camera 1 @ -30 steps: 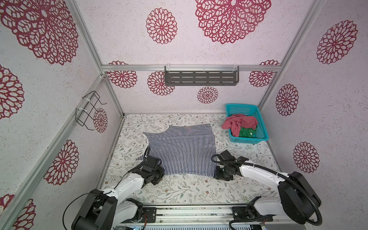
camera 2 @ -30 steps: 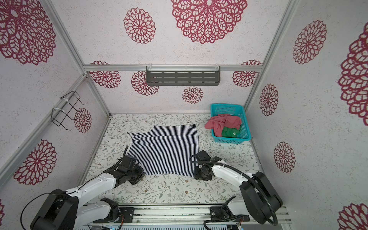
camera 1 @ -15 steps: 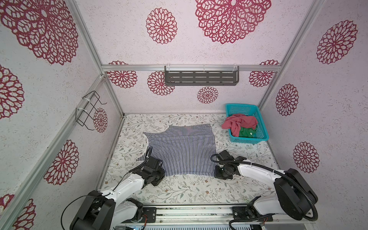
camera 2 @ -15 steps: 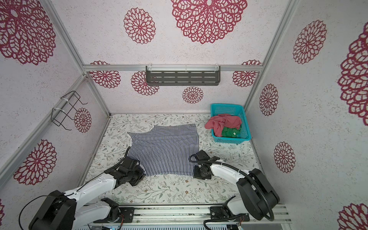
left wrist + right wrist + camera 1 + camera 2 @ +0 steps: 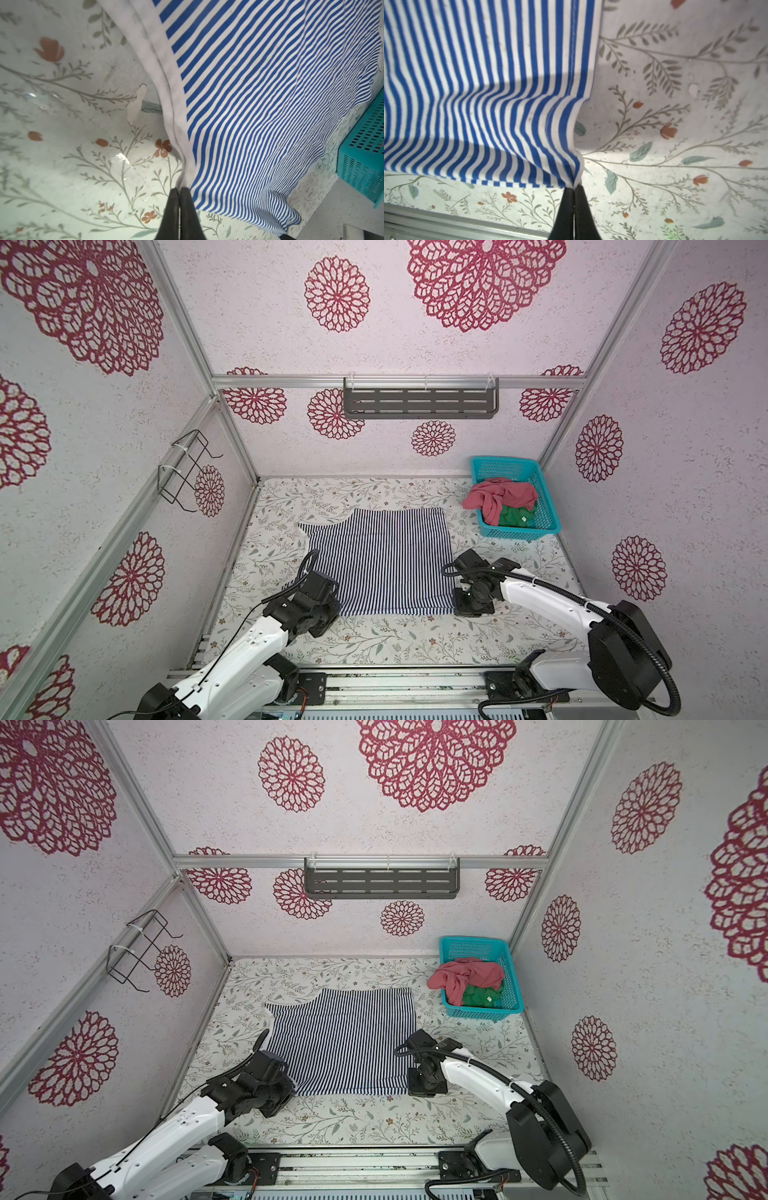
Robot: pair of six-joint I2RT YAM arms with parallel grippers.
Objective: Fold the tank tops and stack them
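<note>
I will carry the tank top's hem corner outward over the tank top with my right gripper, as the tank top lies spread flat. I will release it midway along the tank top's edge nearest the basket.
The striped tank top (image 5: 386,560) (image 5: 349,1040) lies spread flat on the floral table in both top views. My left gripper (image 5: 179,189) is shut on its white trim (image 5: 166,99) at the near left corner. My right gripper (image 5: 574,186) is shut on the hem corner of the striped cloth (image 5: 488,83) at the near right. In both top views the left arm's head (image 5: 311,601) and the right arm's head (image 5: 473,593) sit over those two corners. The red-pink tank top (image 5: 500,497) and the green tank top (image 5: 515,516) lie bunched in the basket.
The teal mesh basket (image 5: 540,526) (image 5: 513,986) stands at the back right against the wall, and also shows in the left wrist view (image 5: 365,149). A grey shelf (image 5: 419,402) hangs on the back wall, a wire rack (image 5: 187,470) on the left wall. A metal rail (image 5: 395,680) runs along the front edge.
My right gripper has closed on the near right hem corner. The left gripper has stayed shut on the near left corner. Both arms have pulled back toward the front, dragging the striped cloth with them.
</note>
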